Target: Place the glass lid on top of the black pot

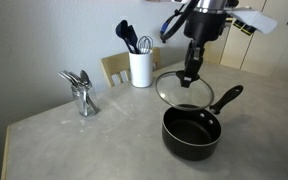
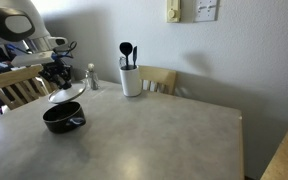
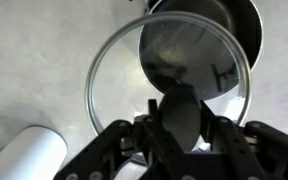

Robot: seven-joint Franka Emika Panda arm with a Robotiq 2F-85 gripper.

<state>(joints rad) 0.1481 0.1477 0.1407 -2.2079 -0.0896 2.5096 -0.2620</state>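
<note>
The glass lid (image 1: 174, 92) comes down next until it rests on the pot's open top (image 1: 192, 123), as the uncovered pot stands below. Then my gripper releases the dark knob.
My gripper (image 1: 189, 77) is shut on the dark knob of the glass lid (image 1: 174, 92) and holds it in the air, tilted slightly, just behind and above the black pot (image 1: 191, 133). The pot sits on the table with its long black handle (image 1: 227, 99) pointing back and to the right. In the other exterior view the lid (image 2: 66, 94) hangs under the gripper (image 2: 58, 78) right above the pot (image 2: 63, 118). In the wrist view the knob (image 3: 181, 113) sits between my fingers (image 3: 181, 125), the lid's metal rim (image 3: 94, 75) circles below, and the pot (image 3: 239, 25) shows through the glass.
A white utensil holder (image 1: 140, 68) with dark utensils stands at the back of the table; it also shows in another exterior view (image 2: 131, 80) and the wrist view (image 3: 24, 155). A glass jar of metal cutlery (image 1: 85, 98) stands left. Wooden chairs (image 1: 114, 68) surround the grey table (image 1: 94, 140).
</note>
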